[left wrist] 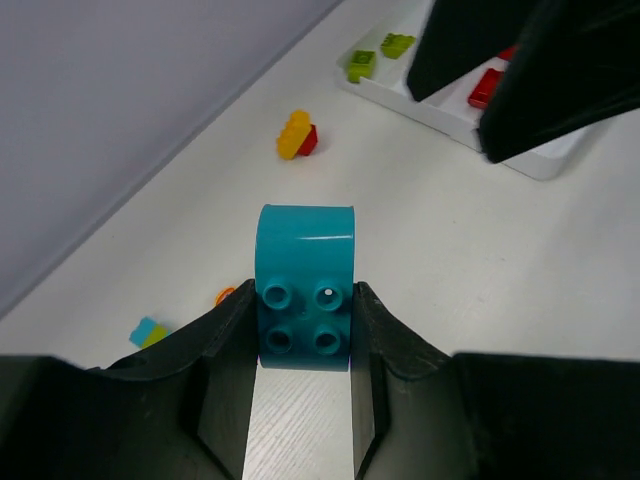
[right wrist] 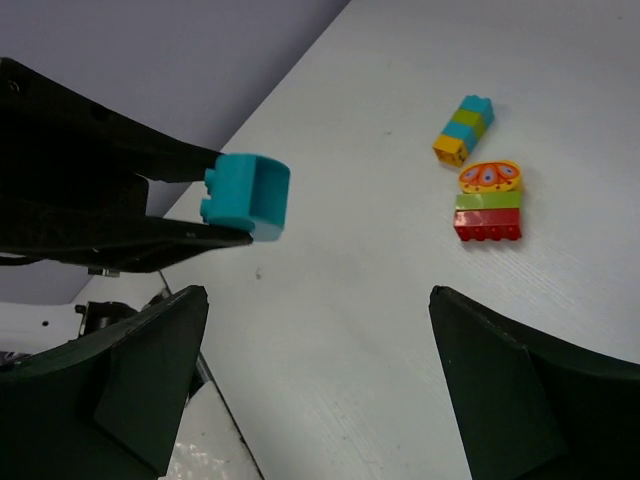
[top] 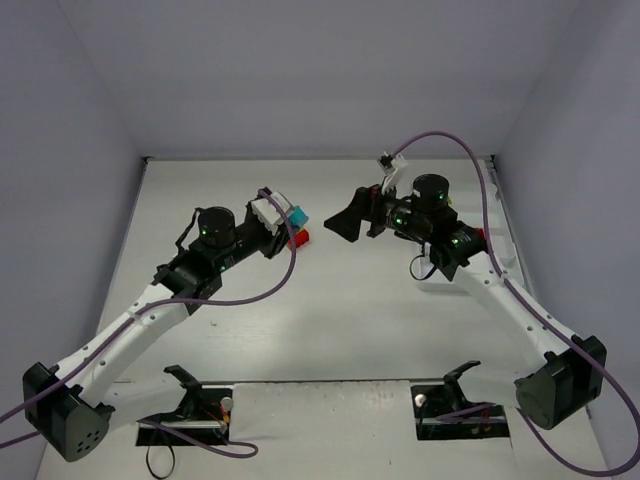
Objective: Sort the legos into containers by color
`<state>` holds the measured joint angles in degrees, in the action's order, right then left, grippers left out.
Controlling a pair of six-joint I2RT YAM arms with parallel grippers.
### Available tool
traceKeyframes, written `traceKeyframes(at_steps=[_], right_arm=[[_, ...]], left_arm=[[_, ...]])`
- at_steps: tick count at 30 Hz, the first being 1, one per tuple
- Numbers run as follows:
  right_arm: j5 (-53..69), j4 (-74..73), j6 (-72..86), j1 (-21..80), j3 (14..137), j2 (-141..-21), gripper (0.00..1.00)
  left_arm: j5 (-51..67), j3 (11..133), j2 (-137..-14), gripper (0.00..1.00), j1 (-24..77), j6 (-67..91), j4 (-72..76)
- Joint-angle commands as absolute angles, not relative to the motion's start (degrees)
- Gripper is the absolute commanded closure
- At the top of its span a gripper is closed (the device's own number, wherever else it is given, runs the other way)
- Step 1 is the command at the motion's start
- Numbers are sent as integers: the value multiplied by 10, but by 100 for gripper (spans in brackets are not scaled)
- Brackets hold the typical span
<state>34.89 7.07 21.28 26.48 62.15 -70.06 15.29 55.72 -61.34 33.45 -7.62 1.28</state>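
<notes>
I will move my right gripper to the left in the top view next and bring its fingers around the cyan lego's rounded end (top: pixel 301 216) (right wrist: pixel 268 198), because that end sticks out past my left gripper.
A cyan lego (left wrist: pixel 305 250) with a rounded end sits pinched between the fingers of my left gripper (left wrist: pixel 305 292), which is shut on it and holds it above the table. From above, that gripper (top: pixel 289 222) and its cyan lego (top: pixel 297 214) hang over the table's middle. My right gripper (top: pixel 349 224) faces it from the right, open and holding nothing (right wrist: pixel 315 295). The white tray (left wrist: pixel 540 160) of containers holds two lime green legos (left wrist: pixel 362 64) and two red ones (left wrist: pixel 487 87). The right gripper's dark fingers (left wrist: pixel 560 70) cover part of it.
Loose legos lie on the table: a yellow and red pair (left wrist: pixel 296 135), a cyan-green-yellow stack (right wrist: pixel 463 130) and an orange-green-red stack (right wrist: pixel 488 203). A red brick (top: pixel 299 238) lies just below the left gripper. Grey walls close in the table.
</notes>
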Motion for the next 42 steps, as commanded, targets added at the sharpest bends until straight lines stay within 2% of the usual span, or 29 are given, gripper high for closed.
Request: traceKeyframes(at_steps=[1, 12, 17, 20, 22, 23, 24, 25, 26, 27, 28, 30, 33, 39, 42], right_arm=[[379, 110, 236, 289, 659, -710, 11], [376, 131, 248, 344, 667, -738, 11], [374, 135, 253, 355, 664, -746, 20], [377, 138, 256, 359, 659, -752, 32], [377, 141, 257, 360, 656, -753, 54], [374, 142, 257, 359, 654, -752, 62], [367, 142, 255, 360, 651, -750, 80], [360, 141, 251, 359, 650, -749, 89], [346, 140, 248, 359, 644, -746, 99], [338, 135, 244, 359, 642, -743, 100], [327, 131, 231, 356, 640, -741, 100], [277, 106, 216, 351, 633, -737, 100], [189, 80, 193, 328, 611, -730, 100], [69, 16, 157, 219, 583, -730, 100], [-56, -38, 137, 196, 581, -737, 100]], left_arm=[[219, 573, -592, 100, 359, -157, 33], [230, 602, -590, 99, 413, -201, 1], [223, 599, -590, 98, 421, -202, 6], [225, 599, -594, 98, 424, -201, 10], [227, 601, -597, 98, 425, -201, 10], [228, 602, -601, 96, 426, -200, 9], [229, 603, -603, 90, 426, -198, 9], [227, 603, -606, 73, 426, -193, 9], [215, 603, -606, 66, 427, -190, 9], [208, 603, -608, 58, 427, -180, 9], [189, 605, -612, 43, 427, -174, 6], [166, 608, -617, 29, 427, -150, 4], [105, 608, -621, 24, 426, -113, 1], [-16, 633, -648, 21, 421, -46, -74], [-62, 667, -670, 21, 404, -7, -128]])
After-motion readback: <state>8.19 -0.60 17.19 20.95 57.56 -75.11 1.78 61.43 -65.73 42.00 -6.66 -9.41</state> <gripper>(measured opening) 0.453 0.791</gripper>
